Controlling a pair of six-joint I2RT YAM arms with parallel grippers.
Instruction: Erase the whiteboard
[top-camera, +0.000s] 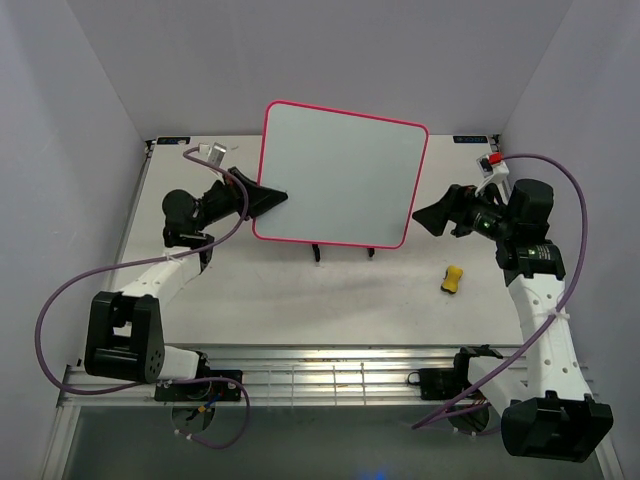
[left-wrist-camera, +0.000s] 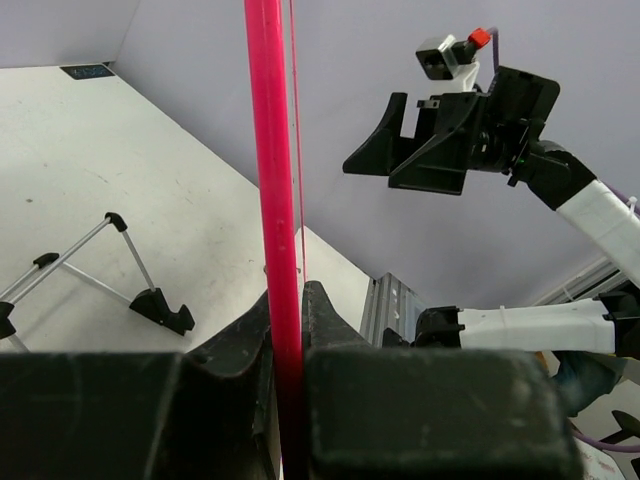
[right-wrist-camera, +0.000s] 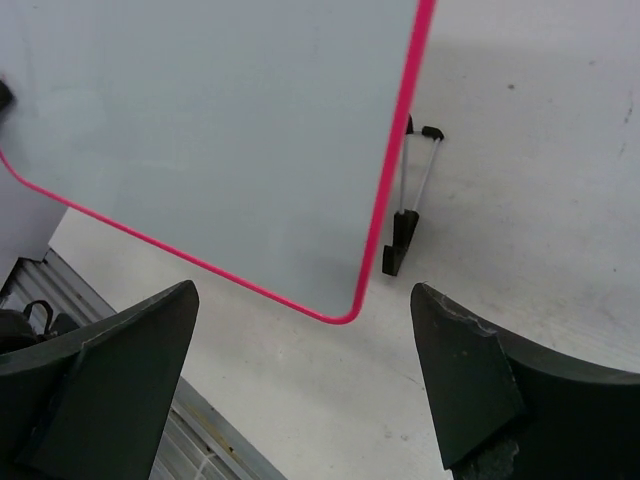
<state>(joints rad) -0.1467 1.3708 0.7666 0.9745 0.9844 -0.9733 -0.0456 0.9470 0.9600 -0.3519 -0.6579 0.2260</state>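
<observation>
The board still hangs above the stand, so next my left gripper needs to lower the whiteboard (top-camera: 340, 172) onto the wire stand's black clip feet (top-camera: 316, 252) and release its edge there.
The whiteboard (top-camera: 340, 172), white with a thin pink-red frame, is held up off the table, tilted, above its wire stand with black clip feet (top-camera: 318, 252). Its face looks blank. My left gripper (top-camera: 272, 198) is shut on the board's left edge; in the left wrist view the pink frame (left-wrist-camera: 272, 200) runs up between the fingers. My right gripper (top-camera: 428, 215) is open and empty just off the board's right edge; the right wrist view shows the board's corner (right-wrist-camera: 345, 316) between the fingers. The small yellow eraser (top-camera: 452, 279) lies on the table, near the right arm.
The stand's black feet show in the left wrist view (left-wrist-camera: 160, 308) and the right wrist view (right-wrist-camera: 398, 245). Grey walls enclose the table on three sides. A metal rail (top-camera: 320, 375) runs along the near edge.
</observation>
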